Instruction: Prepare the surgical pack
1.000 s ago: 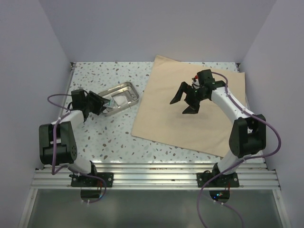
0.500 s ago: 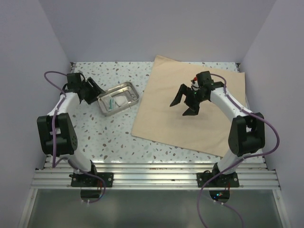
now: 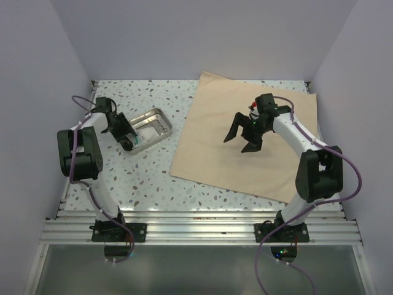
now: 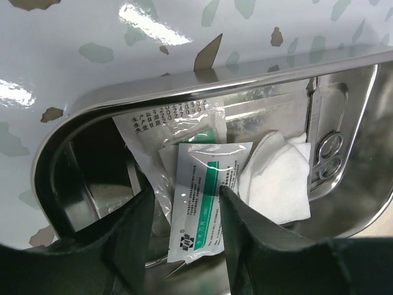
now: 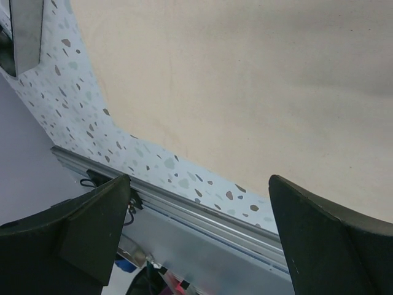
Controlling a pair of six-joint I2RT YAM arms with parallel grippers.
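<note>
The striped packet is already lying inside. Next, my left gripper will lift off the packet and away from the sheet, then go down astride the tray's end rim (image 4: 48,206).
The surgical pack's tan wrap sheet (image 3: 270,166) lies flat on the right half of the table. Its shiny metal tray (image 3: 166,126) stands left of the sheet on the speckled tabletop. In the left wrist view the tray (image 4: 202,86) holds white gauze squares (image 4: 276,178), a white packet with a green stripe (image 4: 199,166), a clear packet (image 4: 178,123) and a ring-handled metal instrument (image 4: 328,157). My left gripper (image 3: 128,140) reaches into the tray's near-left corner. It (image 4: 185,192) is open, its jaws either side of the striped packet. My right gripper (image 3: 242,140) hangs open above the sheet (image 5: 245,74), holding nothing.
Walls close in the table on the left, back and right. An aluminium rail (image 5: 184,209) runs along the near edge by the arm bases. The sheet's near-left corner (image 3: 175,173) ends on the speckled tabletop (image 3: 135,178).
My left gripper swung from beside the tray's left end round to its near-left corner and dipped inside, narrowing a little. The right gripper barely shifted.
</note>
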